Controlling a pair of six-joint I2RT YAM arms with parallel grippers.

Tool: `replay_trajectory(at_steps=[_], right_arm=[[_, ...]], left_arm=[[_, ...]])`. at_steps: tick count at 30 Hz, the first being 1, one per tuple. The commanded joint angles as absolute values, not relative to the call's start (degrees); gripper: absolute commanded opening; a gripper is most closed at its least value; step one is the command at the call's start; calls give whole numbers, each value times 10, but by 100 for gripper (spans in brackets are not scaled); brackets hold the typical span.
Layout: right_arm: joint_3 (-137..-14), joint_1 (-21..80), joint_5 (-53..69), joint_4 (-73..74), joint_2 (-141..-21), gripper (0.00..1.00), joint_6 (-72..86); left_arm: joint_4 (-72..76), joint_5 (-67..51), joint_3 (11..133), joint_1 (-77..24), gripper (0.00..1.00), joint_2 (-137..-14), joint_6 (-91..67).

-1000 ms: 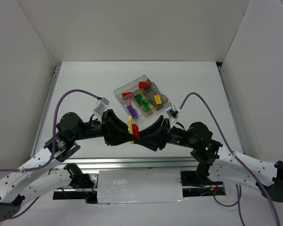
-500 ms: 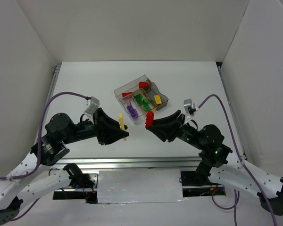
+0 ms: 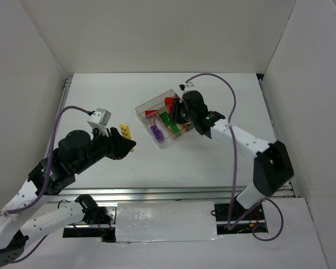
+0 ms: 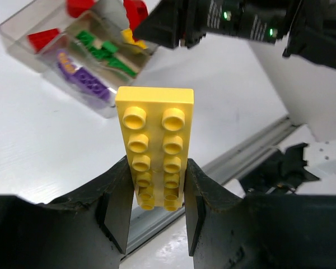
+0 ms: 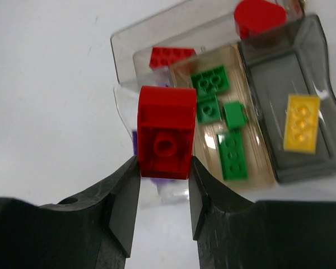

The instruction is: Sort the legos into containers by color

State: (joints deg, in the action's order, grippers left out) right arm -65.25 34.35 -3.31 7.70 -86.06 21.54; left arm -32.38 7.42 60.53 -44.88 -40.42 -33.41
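Note:
My right gripper needs to move outward and then down to free the red lego brick between the clear section's red pieces, because that gap is outward and below.
My left gripper [image 3: 127,142] is shut on a long yellow lego plate [image 4: 155,140], held above the table to the left of the containers [image 3: 186,130]. My right gripper [image 5: 163,168] is shut on a red lego brick [image 5: 166,133] and hangs over the containers' right side. The clear compartment holds a red lego [image 5: 171,56] and a rounded red piece [image 5: 259,15]. Several green legos [image 5: 213,81] lie in the tan compartment. One yellow lego [image 5: 301,123] lies in the smoky-grey one. Purple legos [image 4: 84,78] lie in the near clear compartment, mostly hidden in the right wrist view.
White walls stand close on three sides of the white table [image 3: 224,162]. An aluminium rail [image 3: 157,193] runs along the near edge. Purple cables [image 3: 73,112] loop above both arms. The right arm [image 3: 235,134] stretches diagonally from the right base to the containers.
The two grippers were together at the near centre with the yellow and red legos joined. They pulled apart: the left moved left with the yellow plate, the right swung down over the containers with the red brick.

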Motion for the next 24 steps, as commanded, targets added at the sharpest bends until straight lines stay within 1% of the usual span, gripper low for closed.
replay_trajectory(at_steps=[1, 2, 4, 5, 6, 7, 8, 11, 14, 16, 17, 18, 19, 20, 22, 24], right_arm=[[-787, 340, -31, 114, -947, 0, 222], [-842, 340, -41, 132, -994, 0, 242], [-894, 340, -98, 152, -1037, 0, 271], [-953, 339, -119, 183, -1082, 0, 300], [-984, 338, -153, 201, -1106, 0, 312], [-1014, 338, -169, 240, -1154, 0, 324], [-1073, 338, -184, 258, -1175, 0, 342], [-1180, 338, -214, 322, -1257, 0, 359], [-1220, 337, -213, 332, -1298, 7, 366], [-1221, 337, -211, 328, -1305, 8, 371], [-1216, 337, -211, 325, -1304, 10, 373], [-1209, 337, -209, 320, -1303, 14, 374], [-1197, 337, -199, 304, -1297, 31, 373], [-1194, 337, -195, 299, -1296, 46, 372], [-1199, 337, -184, 291, -1298, 52, 360], [-1210, 335, -174, 294, -1301, 64, 353]], left_arm=[[-355, 148, 624, -445, 0, -411, -335], [-352, 147, 621, -445, 0, -410, -332], [-346, 143, 614, -444, 0, -407, -323], [-344, 144, 612, -443, 0, -404, -320], [-345, 143, 611, -443, 0, -404, -313], [-343, 142, 610, -442, 0, -405, -310], [-342, 142, 610, -442, 0, -407, -306], [-338, 128, 615, -441, 0, -412, -290], [-330, 121, 617, -440, 0, -414, -278], [-330, 119, 618, -440, 0, -416, -276], [-327, 118, 618, -440, 0, -417, -275], [-327, 119, 617, -440, 0, -417, -275], [-325, 118, 615, -440, 0, -419, -274], [-320, 118, 615, -440, 0, -421, -274], [-319, 115, 615, -440, 0, -430, -275], [-315, 113, 615, -440, 0, -435, -278]])
